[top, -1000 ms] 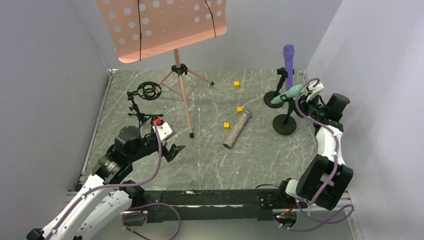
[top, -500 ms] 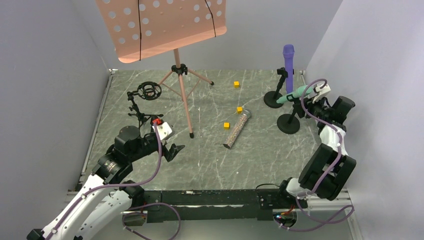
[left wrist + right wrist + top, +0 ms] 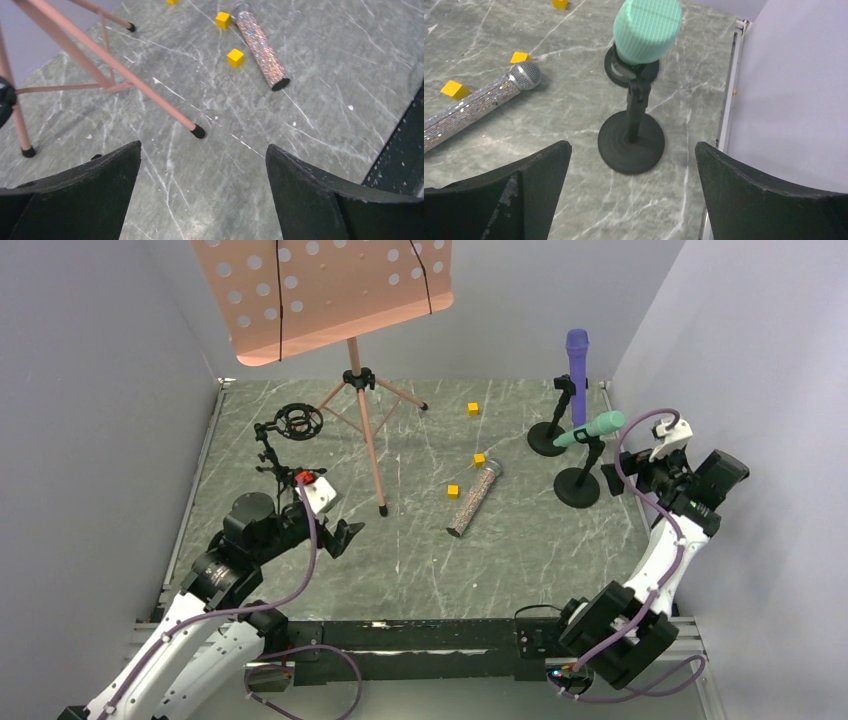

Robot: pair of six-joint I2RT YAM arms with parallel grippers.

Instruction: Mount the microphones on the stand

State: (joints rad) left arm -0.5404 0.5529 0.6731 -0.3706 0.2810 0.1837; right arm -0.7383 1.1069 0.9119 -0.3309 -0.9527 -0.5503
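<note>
The black stand's ring mount is empty. My left gripper should next move outward and to the left in the top view and close on the black stand's upright pole [image 3: 269, 449].
A purple microphone [image 3: 577, 360] stands upright in the far black stand [image 3: 547, 438]. The mint-teal microphone [image 3: 590, 428] [image 3: 647, 29] rests tilted in the clip of the nearer round-based stand [image 3: 577, 487] [image 3: 631, 141]. My right gripper [image 3: 622, 473] [image 3: 632, 146] is open just right of that stand and holds nothing. On the table's middle lies the glittery silver-pink microphone [image 3: 473, 498] [image 3: 260, 45] [image 3: 474, 107]. At the left, a black ring-mount stand [image 3: 297, 423] holds nothing. My left gripper [image 3: 342, 538] [image 3: 203, 146] hangs open over bare table.
A pink music stand [image 3: 365, 430] on tripod legs [image 3: 150, 97] rises between the ring mount and the glittery microphone. Three small yellow cubes [image 3: 473, 408] [image 3: 479, 459] [image 3: 453, 490] lie around that microphone's head. The right wall [image 3: 784, 100] is close beside my right arm.
My right gripper opened, let go of the mint-teal microphone and drew back to the right. The microphone stays in the clip. My left arm shifted only slightly.
</note>
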